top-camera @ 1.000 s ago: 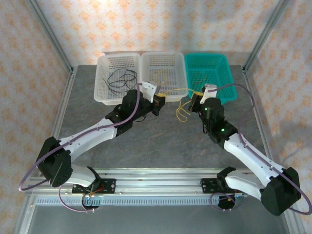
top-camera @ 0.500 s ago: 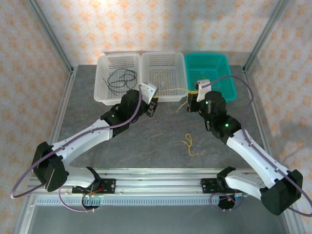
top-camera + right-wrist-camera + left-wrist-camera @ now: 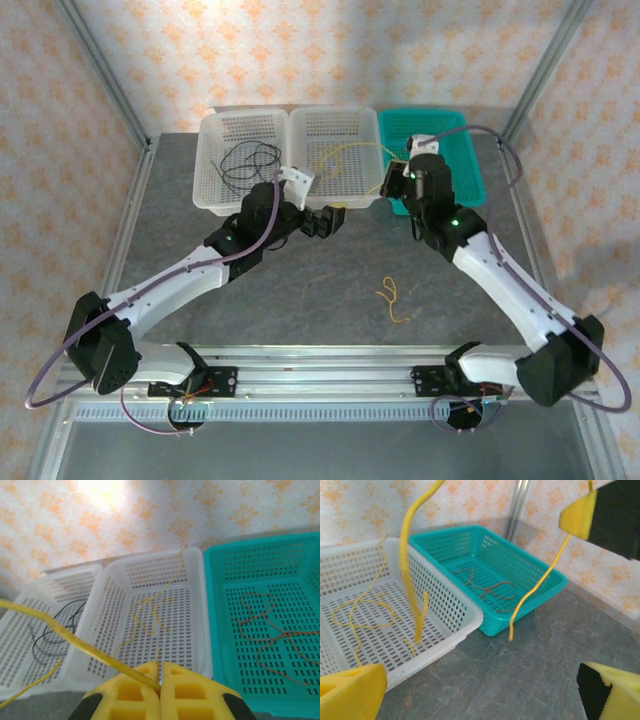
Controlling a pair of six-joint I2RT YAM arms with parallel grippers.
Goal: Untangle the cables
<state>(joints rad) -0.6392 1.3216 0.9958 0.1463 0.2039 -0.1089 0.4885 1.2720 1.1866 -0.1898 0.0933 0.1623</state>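
I will next move my right gripper away from my base and over the middle white basket. Then I will release the thin yellow cable (image 3: 65, 636) there.
My right gripper (image 3: 393, 180) (image 3: 160, 681) is shut on a thin yellow cable (image 3: 65, 636) that arcs over the middle white basket (image 3: 372, 196). In the left wrist view that cable's free end (image 3: 516, 611) dangles above the table near the teal basket (image 3: 547, 592). My left gripper (image 3: 325, 220) (image 3: 480, 695) stands wide open over the table just in front of the middle basket, with nothing between its pads (image 3: 350, 692). Another yellow cable (image 3: 390, 297) lies loose on the table. More yellow cables (image 3: 150, 611) lie in the middle basket.
Black cables (image 3: 245, 160) lie in the left white basket (image 3: 205, 170). Orange-brown cables (image 3: 272, 640) lie in the teal basket (image 3: 470, 150). The three baskets stand side by side along the table's far edge. Metal frame posts rise at the back corners.
The left gripper has opened and let go of the yellow cable. The right gripper has carried that cable back toward the baskets. One yellow cable dropped onto the table.
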